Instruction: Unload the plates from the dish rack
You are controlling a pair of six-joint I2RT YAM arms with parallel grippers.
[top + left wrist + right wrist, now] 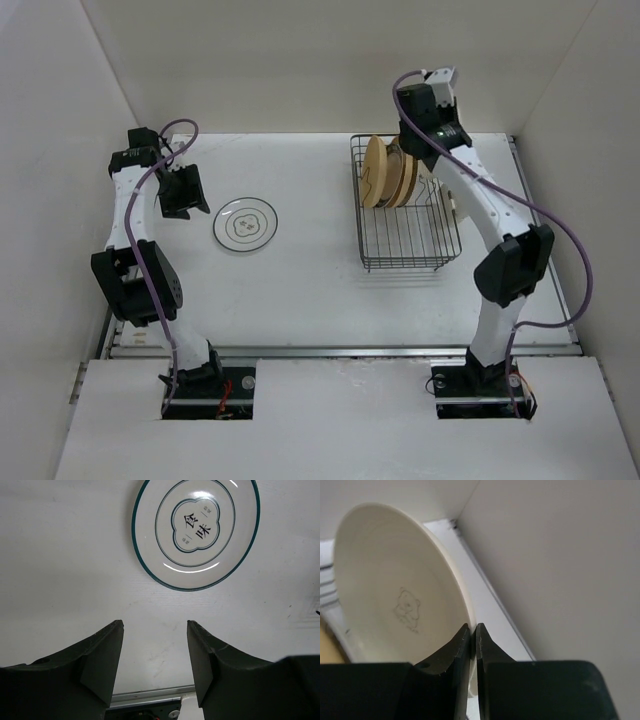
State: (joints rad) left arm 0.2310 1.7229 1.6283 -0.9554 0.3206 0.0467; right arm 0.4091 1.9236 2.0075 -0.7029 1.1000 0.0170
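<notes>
The cream plate needs to go up, over and back in my right gripper, then down flat between the ringed plate and rack, where the table (pixel 316 229) is empty.
A white plate with dark green rings (pixel 245 225) lies flat on the table left of centre; it also shows in the left wrist view (pixel 196 532). My left gripper (pixel 186 196) is open and empty, its fingers (pixel 107 655) hovering just near of that plate. The dark wire dish rack (pixel 410 235) stands at the right, with yellow-tan plates (pixel 378 172) upright at its far end. My right gripper (pixel 428 150) is shut on the rim of a cream plate with a small bear drawing (pixel 390 590), which is held up above the rack.
White walls enclose the table on the left, back and right; the back-right corner is close behind the held plate. A small beige piece (pixel 453 205) sits on the rack's right side. A yellow-tan plate edge (pixel 327 647) shows beside the cream plate.
</notes>
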